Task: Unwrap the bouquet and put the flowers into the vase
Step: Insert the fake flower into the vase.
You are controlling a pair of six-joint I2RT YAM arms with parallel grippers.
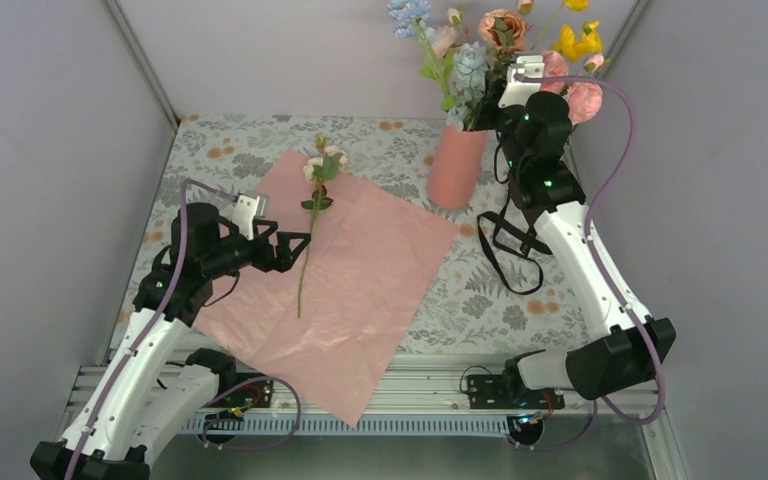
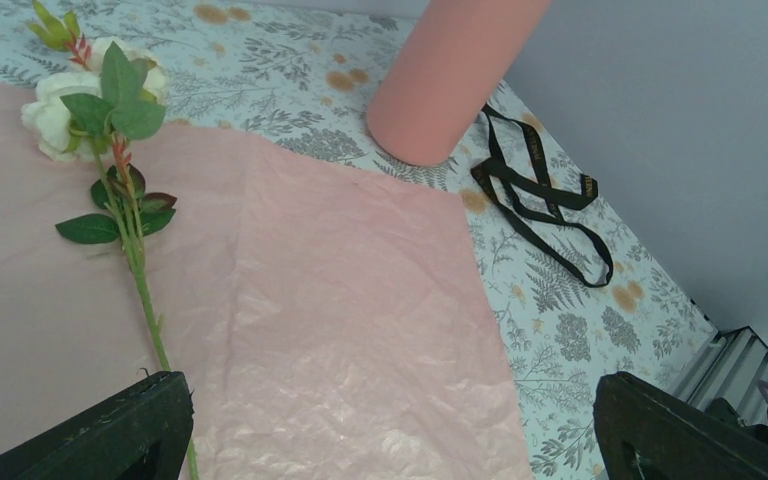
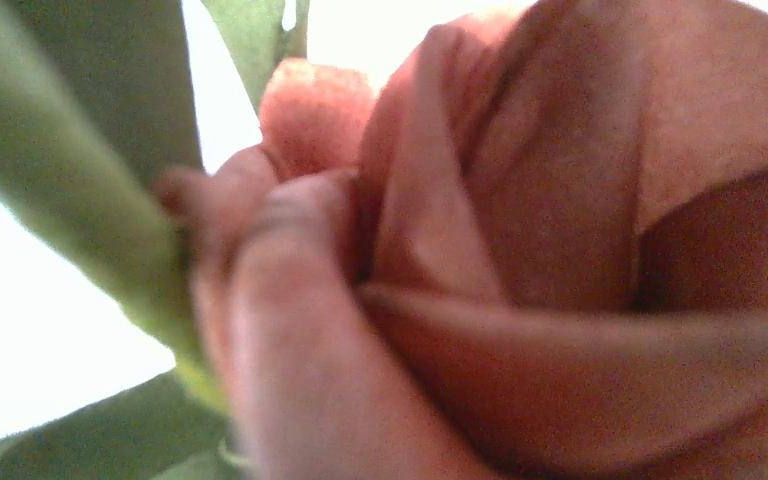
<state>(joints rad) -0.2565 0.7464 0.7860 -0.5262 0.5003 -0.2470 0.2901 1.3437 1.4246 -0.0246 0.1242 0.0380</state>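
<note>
My left gripper has the white flower's stem beside one fingertip, so I should tip it down, centre it over the stem near the leaves, lower it and close.
The salmon-pink vase [image 1: 456,165] stands at the back of the table and holds several flowers [image 1: 500,40] in blue, peach, yellow and pink. My right gripper [image 1: 488,105] is pushed in among them just above the rim. Its wrist view is filled by a peach bloom [image 3: 560,250] and a green stem [image 3: 80,180], so the jaws are hidden. One white flower [image 1: 322,165] lies on the spread pink wrapping sheet [image 1: 360,290]. My left gripper [image 1: 298,250] hovers open over the sheet [image 2: 340,300], with the stem [image 2: 150,320] beside its left finger [image 2: 130,430]. No wrapped bouquet shows.
A black ribbon [image 1: 515,245] lies loose on the floral tablecloth [image 1: 520,300], right of the sheet and near the vase [image 2: 450,75]. Grey walls close in the table on the left, back and right. A metal rail runs along the near edge [image 1: 410,400].
</note>
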